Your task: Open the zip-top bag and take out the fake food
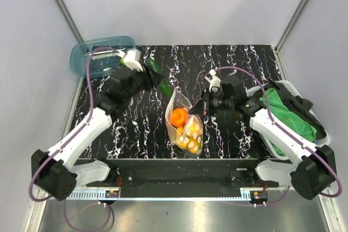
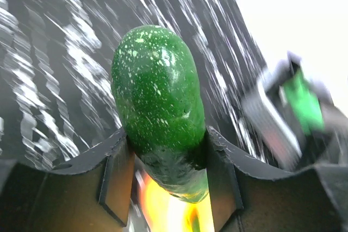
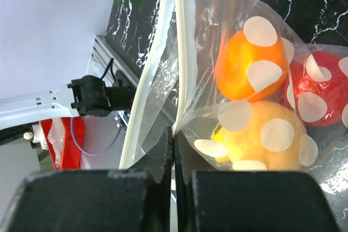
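The vegetable (image 2: 157, 107) is out of the bag, so my left gripper needs to move outward and to the left in the top view, then down over the blue tub.
The clear zip-top bag (image 1: 186, 122) with pale dots lies mid-table, its mouth open at the top. It holds an orange fruit (image 1: 178, 117) and yellow pieces (image 1: 191, 134). My right gripper (image 1: 200, 108) is shut on the bag's rim; in the right wrist view (image 3: 174, 134) the white zip strip (image 3: 186, 42) runs between the jaws, with orange (image 3: 247, 63), yellow (image 3: 255, 134) and red (image 3: 321, 96) fruits inside. My left gripper (image 1: 155, 74) is shut on a dark green speckled fake vegetable (image 2: 157, 107), held above the table left of the bag's mouth.
A blue translucent tub (image 1: 100, 55) sits at the far left corner. A white basket with a green cloth (image 1: 291, 112) stands at the right edge. White walls enclose the black marbled table (image 1: 130, 129).
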Robot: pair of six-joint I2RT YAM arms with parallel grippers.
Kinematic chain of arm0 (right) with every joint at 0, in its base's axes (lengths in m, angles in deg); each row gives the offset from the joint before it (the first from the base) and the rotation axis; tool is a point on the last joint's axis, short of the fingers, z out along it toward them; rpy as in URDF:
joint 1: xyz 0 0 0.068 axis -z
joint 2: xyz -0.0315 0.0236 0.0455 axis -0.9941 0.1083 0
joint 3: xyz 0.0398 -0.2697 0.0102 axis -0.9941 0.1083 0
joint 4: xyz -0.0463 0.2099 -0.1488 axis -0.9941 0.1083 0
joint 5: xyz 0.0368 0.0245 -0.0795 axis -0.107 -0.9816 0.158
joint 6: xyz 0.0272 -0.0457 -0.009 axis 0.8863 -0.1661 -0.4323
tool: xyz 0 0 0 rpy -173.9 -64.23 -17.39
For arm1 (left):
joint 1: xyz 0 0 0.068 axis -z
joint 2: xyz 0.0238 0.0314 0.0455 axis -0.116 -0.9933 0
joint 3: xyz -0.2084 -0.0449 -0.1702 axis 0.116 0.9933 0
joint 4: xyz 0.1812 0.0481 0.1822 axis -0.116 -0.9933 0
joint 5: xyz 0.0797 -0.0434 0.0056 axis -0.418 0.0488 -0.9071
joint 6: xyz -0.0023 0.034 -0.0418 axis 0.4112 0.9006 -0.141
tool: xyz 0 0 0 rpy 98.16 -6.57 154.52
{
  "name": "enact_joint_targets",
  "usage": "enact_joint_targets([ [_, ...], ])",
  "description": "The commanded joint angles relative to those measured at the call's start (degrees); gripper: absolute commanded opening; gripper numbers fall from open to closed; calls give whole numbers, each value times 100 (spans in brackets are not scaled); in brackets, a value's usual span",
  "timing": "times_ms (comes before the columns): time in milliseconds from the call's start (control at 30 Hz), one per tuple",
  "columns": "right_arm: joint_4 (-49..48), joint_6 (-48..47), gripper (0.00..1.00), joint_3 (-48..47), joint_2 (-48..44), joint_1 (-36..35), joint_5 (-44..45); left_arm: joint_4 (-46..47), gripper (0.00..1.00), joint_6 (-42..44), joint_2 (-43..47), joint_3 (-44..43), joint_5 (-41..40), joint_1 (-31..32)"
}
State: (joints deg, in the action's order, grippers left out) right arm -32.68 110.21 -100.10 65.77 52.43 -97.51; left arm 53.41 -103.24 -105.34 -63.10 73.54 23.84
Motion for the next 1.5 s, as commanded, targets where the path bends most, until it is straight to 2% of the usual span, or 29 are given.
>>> enact_joint_targets([
  [0, 451, -370, 0, -498, -40, 33, 43, 1020, 0, -457, -537, -817, -347, -948],
  [100, 609, -388, 0, -674, -49, 33, 16, 1117, 0, -861, -1223, -1388, -425, -1511],
  [233, 872, -467, 0, -868, -22, 33, 25, 1573, 3, -1564, -1979, -1759, -645, -2370],
  [433, 1031, -686, 0, -1079, 109, 50, 131, 2152, 5, -2664, -3376, -2312, -620, -3311],
  [600, 988, -722, 0, -1106, 215, 59, 131, 2172, 7, -3437, -4754, -2946, -364, -3735],
  [700, 988, -765, 0, -1035, 180, 59, 122, 2111, 11, -3702, -5003, -3051, -592, -3876],
  [767, 996, -818, 0, -957, 110, 77, 139, 1848, 17, -3693, -5196, -3209, -689, -3964],
  [833, 996, -810, 0, -912, 31, 112, 174, 1505, 26, -3579, -5267, -3315, -681, -4017],
  [867, 996, -792, 0, -895, -4, 121, 166, 1382, 40, -3501, -5241, -3324, -698, -4043],
  [933, 996, -775, 0, -895, -66, 130, 157, 1206, 60, -3438, -5162, -3210, -777, -4043],
  [967, 1005, -766, 0, -912, -66, 130, 157, 1266, 86, -3290, -5066, -3149, -786, -4052],
  [1000, 996, -774, 0, -930, -57, 147, 148, 1310, 97, -3184, -5022, -3105, -777, -4069],
  [1033, 1014, -792, 0, -947, -57, 138, 139, 1224, 99, -3079, -5004, -3148, -725, -4087],
  [1100, 1032, -810, 0, -974, -84, 147, 166, 1022, 99, -2876, -4872, -3201, -611, -4114],
  [1233, 1023, -713, 0, -912, -101, 147, 271, 1064, 98, -2911, -4328, -2772, -348, -4114],
  [1400, 1031, -590, 0, -833, -102, 147, 333, 873, 85, -2323, -3503, -2288, 680, -3930],
  [1467, 1014, -625, 0, -842, -75, 147, 315, 740, 81, -1929, -2844, -1685, 962, -3509],
])
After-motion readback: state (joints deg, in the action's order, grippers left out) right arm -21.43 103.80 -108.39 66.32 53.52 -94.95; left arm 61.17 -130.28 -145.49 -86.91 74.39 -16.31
